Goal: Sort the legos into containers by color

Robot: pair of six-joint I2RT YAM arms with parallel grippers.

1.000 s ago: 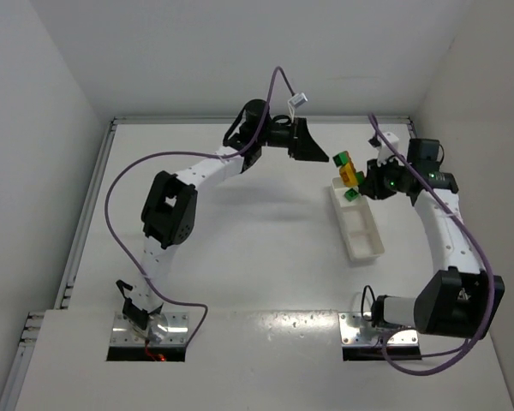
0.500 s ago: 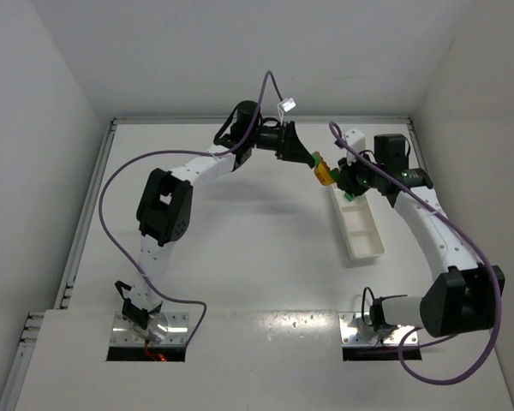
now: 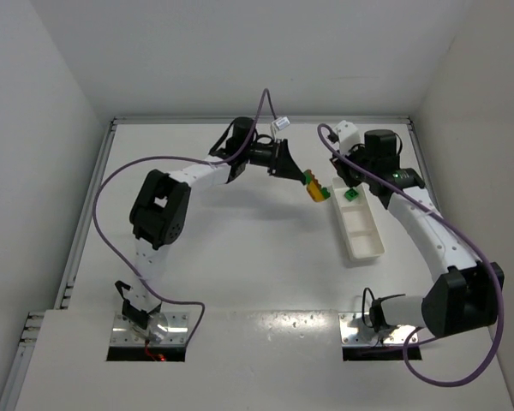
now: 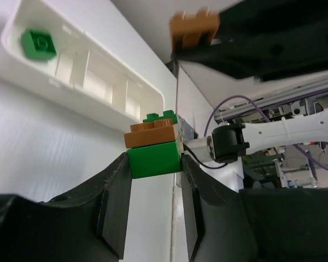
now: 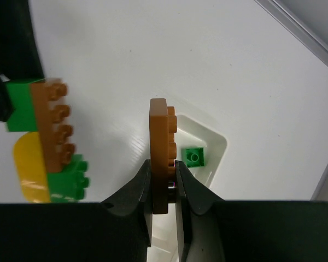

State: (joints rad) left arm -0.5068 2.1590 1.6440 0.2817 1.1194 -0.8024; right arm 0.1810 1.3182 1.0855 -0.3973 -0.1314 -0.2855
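Observation:
Next, my right gripper moves back and down to the tray's empty middle compartment (image 3: 357, 221) (image 5: 164, 221), below it and nearer my base, because the end compartment holds green.
My left gripper (image 4: 153, 165) is shut on the green bottom brick (image 4: 153, 159) of a small lego stack (image 3: 313, 187), held in the air just left of the tray's far end. In the right wrist view the stack (image 5: 44, 143) shows green, orange-brown and yellow pieces. My right gripper (image 5: 163, 170) is shut on a separate orange-brown plate (image 5: 159, 147), on edge above the tray's end compartment. It hangs a little apart from the stack. A single green lego (image 5: 194, 156) lies in that end compartment of the long white tray (image 3: 360, 231).
The tray's other compartments (image 4: 101, 87) look empty. Both arms meet at the back right of the table, close to the rear wall (image 3: 257, 60). Purple cables (image 3: 111, 197) loop beside each arm.
My left gripper has shut on the stack and drawn it left, away from the tray. My right gripper followed leftward and now holds an orange-brown plate apart from the stack.

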